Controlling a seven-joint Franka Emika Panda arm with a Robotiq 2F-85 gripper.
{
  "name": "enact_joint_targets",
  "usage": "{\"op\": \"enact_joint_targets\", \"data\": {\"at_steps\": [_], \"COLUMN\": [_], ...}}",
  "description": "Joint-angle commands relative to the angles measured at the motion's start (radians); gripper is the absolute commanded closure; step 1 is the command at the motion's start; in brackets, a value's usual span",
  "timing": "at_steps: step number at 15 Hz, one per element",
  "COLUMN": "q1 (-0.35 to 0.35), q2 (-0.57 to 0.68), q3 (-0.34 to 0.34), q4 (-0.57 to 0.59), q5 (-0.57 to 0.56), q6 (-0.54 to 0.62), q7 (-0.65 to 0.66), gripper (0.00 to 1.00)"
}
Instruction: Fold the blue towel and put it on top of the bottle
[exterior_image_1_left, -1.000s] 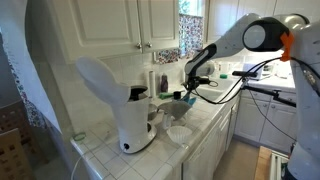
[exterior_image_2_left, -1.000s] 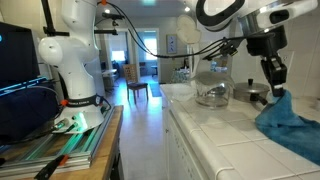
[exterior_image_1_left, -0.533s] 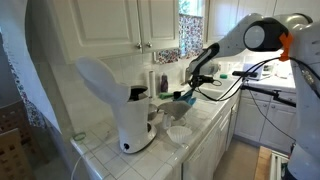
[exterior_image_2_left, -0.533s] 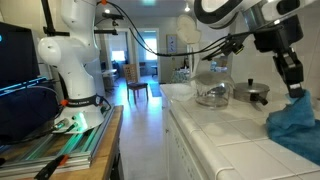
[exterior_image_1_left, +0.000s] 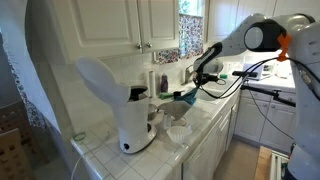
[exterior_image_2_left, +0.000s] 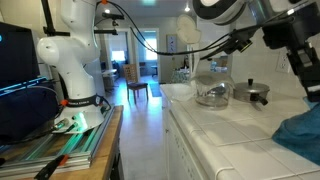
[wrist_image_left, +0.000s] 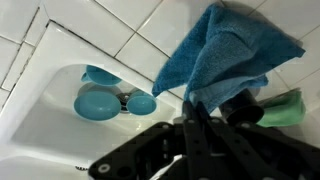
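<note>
The gripper lowers toward the white tiled counter next and releases the towel (wrist_image_left: 225, 55), since the towel still hangs from the shut fingers and the tiles there have open room for it.
The blue towel (wrist_image_left: 225, 55) hangs bunched from my gripper (wrist_image_left: 193, 105), whose fingers are shut on its upper end. Behind the towel lies a green cloth beside a dark cup, partly hidden by the towel and my fingers. In both exterior views the gripper (exterior_image_1_left: 192, 87) (exterior_image_2_left: 306, 72) holds the towel (exterior_image_1_left: 183, 97) (exterior_image_2_left: 303, 136) low over the tiled counter near the back wall. In an exterior view the towel's lower part rests at the frame's right edge.
A white appliance (exterior_image_1_left: 125, 110) stands on the counter's left, with a white paper coffee filter (exterior_image_1_left: 178, 132) beside it. A glass pot (exterior_image_2_left: 212, 93) and a metal pan (exterior_image_2_left: 256, 95) sit further along. Blue cups (wrist_image_left: 100, 100) lie in a white basin. Cabinets hang overhead.
My gripper has carried the towel along the counter, rightward in an exterior view, until the towel is partly out of frame. The grip stays shut.
</note>
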Motion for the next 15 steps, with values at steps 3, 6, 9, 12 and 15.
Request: {"op": "enact_joint_targets", "data": {"at_steps": [3,6,9,12,15], "q1": [-0.027,-0.038,-0.049,-0.059,-0.064], "q2": [0.070,0.107,0.142,0.175,0.203], "q3": [0.003,0.004,0.006,0.006,0.002], "q4": [0.087,0.131,0.176,0.219,0.248], "q5": [0.034,0.031,0.029,0.027,0.022], "q6": [0.008,0.012,0.011,0.006,0.005], "q7": [0.005,0.006,0.005,0.009,0.019], "gripper": [0.99,0.99,0.99,0.99,0.99]}}
